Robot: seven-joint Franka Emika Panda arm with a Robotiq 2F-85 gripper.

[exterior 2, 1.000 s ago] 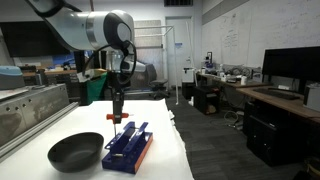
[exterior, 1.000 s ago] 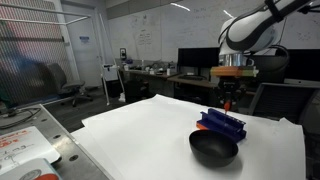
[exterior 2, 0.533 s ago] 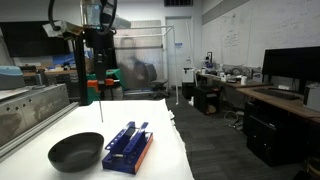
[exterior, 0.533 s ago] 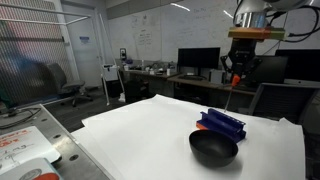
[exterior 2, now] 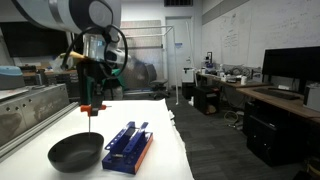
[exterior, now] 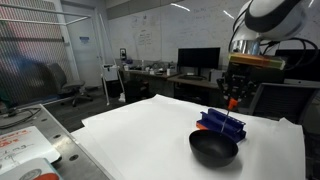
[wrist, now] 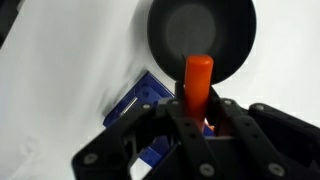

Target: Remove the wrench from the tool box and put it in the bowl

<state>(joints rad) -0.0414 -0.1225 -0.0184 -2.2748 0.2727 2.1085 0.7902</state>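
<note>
My gripper should lower the wrench (exterior: 232, 103) into the black bowl's open hollow (exterior: 214, 144), which is below my gripper and beside the blue tool box, and let go there, clear of the box.
My gripper (wrist: 196, 118) is shut on the red-orange handle of a thin tool (wrist: 197, 80), which sticks out from between the jaws toward the black bowl (wrist: 200, 38). In both exterior views the gripper (exterior: 232, 95) (exterior 2: 90, 100) hangs in the air with the thin tool (exterior: 232, 103) (exterior 2: 91, 108) pointing down, above the bowl (exterior: 214, 149) (exterior 2: 76, 152). The blue tool box (exterior: 222, 124) (exterior 2: 130, 146) lies on the white table right beside the bowl; it also shows in the wrist view (wrist: 140, 103).
The white table (exterior: 150, 130) has a near edge with a metal bench (exterior: 25, 140) beside it. Desks, monitors and chairs stand behind. A metal frame (exterior 2: 30, 110) runs along the table's side.
The gripper lifted high with the thin tool, moved sideways from over the tool box, and has now come down lower over the bowl.
</note>
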